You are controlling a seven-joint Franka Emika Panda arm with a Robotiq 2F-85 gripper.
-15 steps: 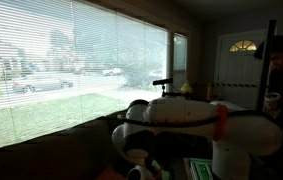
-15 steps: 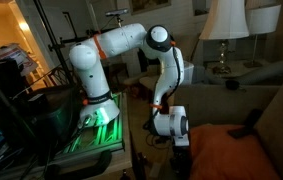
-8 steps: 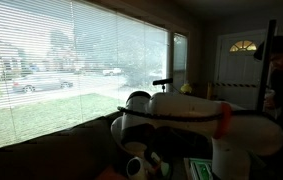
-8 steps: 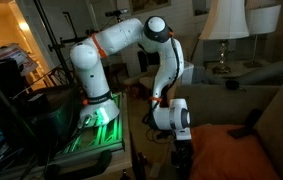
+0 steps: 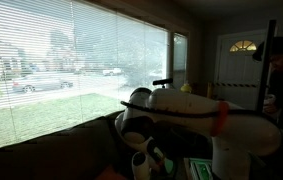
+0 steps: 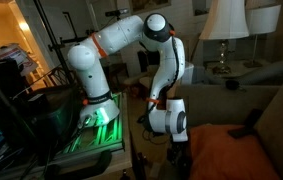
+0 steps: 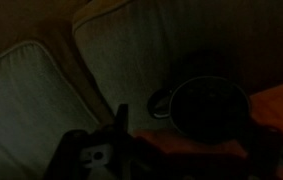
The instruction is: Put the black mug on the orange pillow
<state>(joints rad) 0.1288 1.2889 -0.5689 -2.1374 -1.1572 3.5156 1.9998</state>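
My open gripper should next go down and to the right in the wrist view, turning slightly, onto the black mug (image 7: 213,108), which stands off-center below.
In the wrist view the black mug (image 7: 213,108) stands upright, its handle (image 7: 160,103) pointing left. It rests at the edge of the orange pillow (image 7: 186,146), which shows as a dull orange patch below and to the right of it. My gripper (image 7: 193,128) is open, and the left finger (image 7: 121,122) stands clear of the mug's handle. The right finger is lost in the dark. In an exterior view the gripper (image 6: 179,152) hangs over the near edge of the orange pillow (image 6: 231,155), where the mug is too dark to make out.
Pale sofa cushions (image 7: 131,50) lie behind the mug. A table lamp (image 6: 224,25) stands at the back. The robot base sits on a green-lit stand (image 6: 96,125). A large window with blinds (image 5: 71,60) fills the wall, and a person (image 5: 281,70) stands at the right.
The jaws are open and have yet to close on the mug. The wrist has lifted slightly above the pillow.
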